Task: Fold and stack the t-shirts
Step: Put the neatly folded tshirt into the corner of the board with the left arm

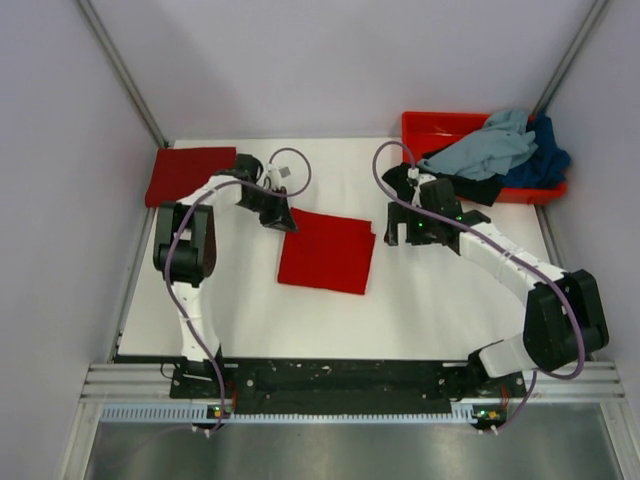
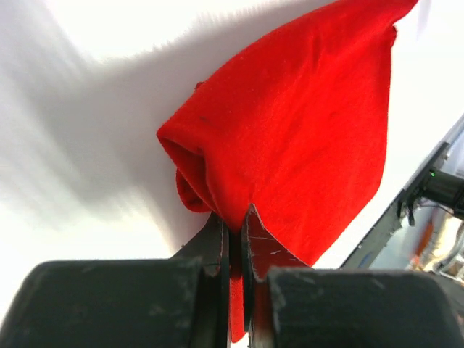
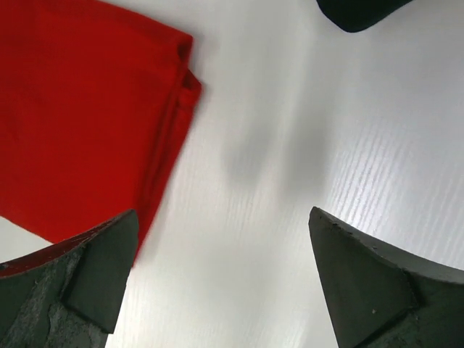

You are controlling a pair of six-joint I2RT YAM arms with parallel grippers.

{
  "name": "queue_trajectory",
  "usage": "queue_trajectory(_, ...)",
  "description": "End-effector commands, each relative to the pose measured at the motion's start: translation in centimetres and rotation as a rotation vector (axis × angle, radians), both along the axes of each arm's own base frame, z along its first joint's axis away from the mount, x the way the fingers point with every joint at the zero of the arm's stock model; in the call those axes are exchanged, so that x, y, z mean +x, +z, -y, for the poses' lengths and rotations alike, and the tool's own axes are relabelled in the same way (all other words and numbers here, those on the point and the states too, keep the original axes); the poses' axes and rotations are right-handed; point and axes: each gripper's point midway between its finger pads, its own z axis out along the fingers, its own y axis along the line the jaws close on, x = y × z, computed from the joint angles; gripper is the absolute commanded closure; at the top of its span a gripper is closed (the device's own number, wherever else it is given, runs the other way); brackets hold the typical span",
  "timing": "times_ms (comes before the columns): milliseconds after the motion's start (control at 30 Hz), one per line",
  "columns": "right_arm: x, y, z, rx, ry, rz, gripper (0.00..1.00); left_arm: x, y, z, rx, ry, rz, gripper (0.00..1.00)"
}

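Note:
The left gripper rises next, carries the bright red t-shirt over the darker red t-shirt (image 1: 187,174) and releases it. That one lies outward and to its left in the top view.
A folded bright red t-shirt (image 1: 328,251) lies in the middle of the white table. My left gripper (image 1: 279,215) is shut on its far left corner; in the left wrist view the red cloth (image 2: 304,130) is pinched between the fingers (image 2: 235,232). My right gripper (image 1: 402,232) is open and empty, just right of the shirt's far right corner (image 3: 80,123). A folded darker red t-shirt (image 1: 187,174) lies at the far left. Grey-blue (image 1: 485,148), black (image 1: 478,190) and dark blue (image 1: 545,158) shirts are piled in the tray.
A red-orange plastic tray (image 1: 432,128) stands at the far right corner, cloth spilling over its front rim. Grey walls close the table on three sides. The metal rail with the arm bases (image 1: 340,385) runs along the near edge.

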Motion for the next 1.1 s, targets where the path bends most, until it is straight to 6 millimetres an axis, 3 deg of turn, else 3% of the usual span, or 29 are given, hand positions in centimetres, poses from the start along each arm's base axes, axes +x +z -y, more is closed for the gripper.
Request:
queue_trajectory(0,0.5,1.5,1.6,-0.048,-0.026,0.072,0.01,2.7,2.9,-3.9,0.052,-0.014,0.115,1.00)
queue_trajectory(133,0.2,1.4,2.3,-0.083,-0.022,0.073,0.01,5.0,2.6,-7.4,0.143,-0.018,0.137,1.00)
queue_trajectory(233,-0.1,1.3,2.5,-0.106,0.000,0.069,0.01,6.7,3.5,-9.3,0.196,-0.022,0.156,1.00)
queue_trajectory(300,-0.2,1.2,3.2,-0.142,-0.011,0.070,0.01,8.4,4.5,-12.3,0.271,0.006,0.207,1.00)
queue_trajectory(533,-0.2,1.2,3.4,-0.162,-0.004,0.065,0.01,14.1,8.4,-18.8,0.603,0.091,0.432,1.00)
queue_trajectory(700,-0.3,1.2,3.9,-0.188,-0.005,0.069,0.01,16.4,11.8,-21.6,0.757,0.166,0.564,1.00)
queue_trajectory(833,-0.4,1.0,4.1,-0.202,-0.007,0.061,0.01,17.3,14.0,-23.9,0.883,0.209,0.629,1.00)
queue_trajectory(1067,-0.3,0.2,4.6,-0.230,-0.017,0.037,0.01,18.5,20.0,-26.3,1.059,0.261,0.790,1.00)
